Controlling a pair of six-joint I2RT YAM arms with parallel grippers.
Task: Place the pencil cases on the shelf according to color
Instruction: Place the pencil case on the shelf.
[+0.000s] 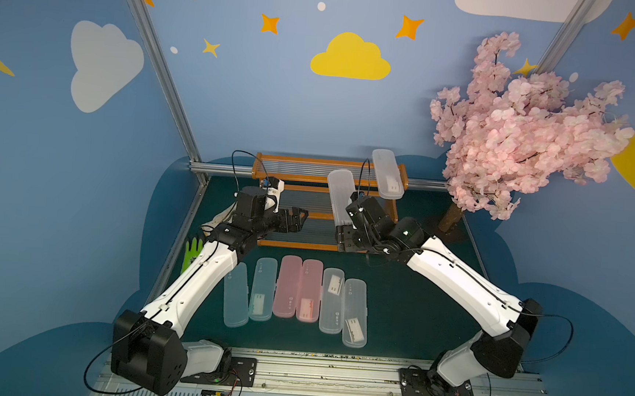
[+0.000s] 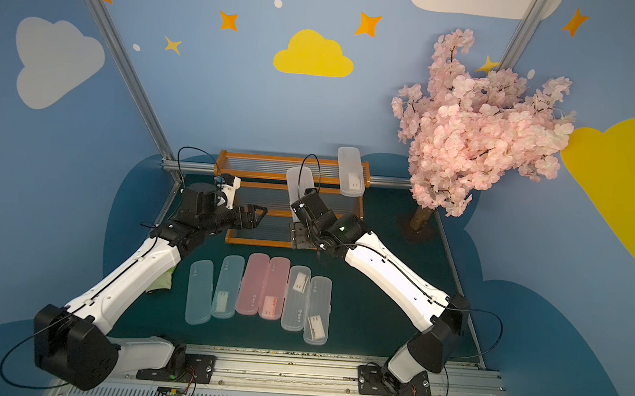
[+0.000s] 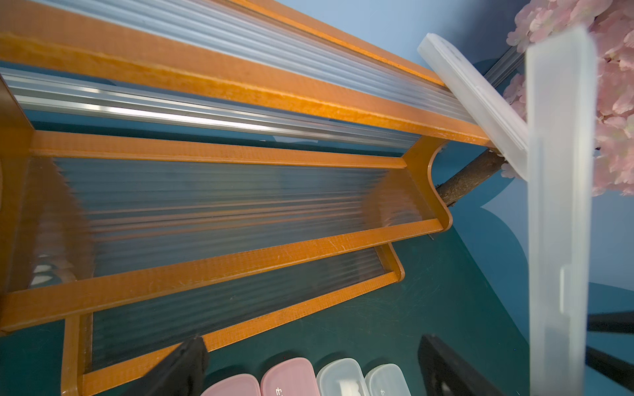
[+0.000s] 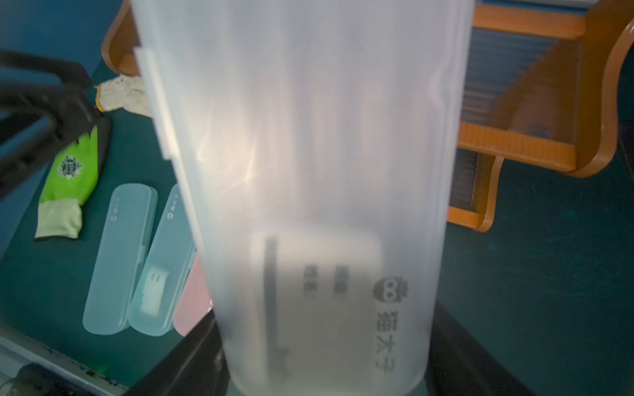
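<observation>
My right gripper should move up and outward and let go of the frosted clear-white case on the top level of the shelf beside the clear one, because that spot is above and outward of my gripper.
My right gripper (image 1: pixel 347 241) (image 4: pixel 326 377) is shut on the lower end of a frosted clear-white pencil case (image 1: pixel 338 196) (image 2: pixel 296 190) (image 4: pixel 308 154), held upright and slightly tilted in front of the shelf (image 1: pixel 293 245) (image 2: pixel 259 242) (image 3: pixel 219 264). Another clear case (image 1: pixel 387 173) (image 3: pixel 477 99) lies across the right end of the top tier. On the mat lie two light blue cases (image 1: pixel 236 296) (image 1: pixel 263 289), two pink ones (image 1: pixel 287 286) (image 1: pixel 310 290) and two clear ones (image 1: pixel 331 301) (image 1: pixel 355 312). My left gripper (image 1: pixel 299 218) (image 3: pixel 310 343) hangs open and empty at the shelf's left front.
A pink blossom tree (image 1: pixel 523 125) stands right of the shelf. A green glove (image 1: pixel 192 251) (image 4: pixel 72 171) and a white glove (image 4: pixel 120 92) lie at the mat's left edge under my left arm. A metal rail (image 1: pixel 334 372) runs along the front.
</observation>
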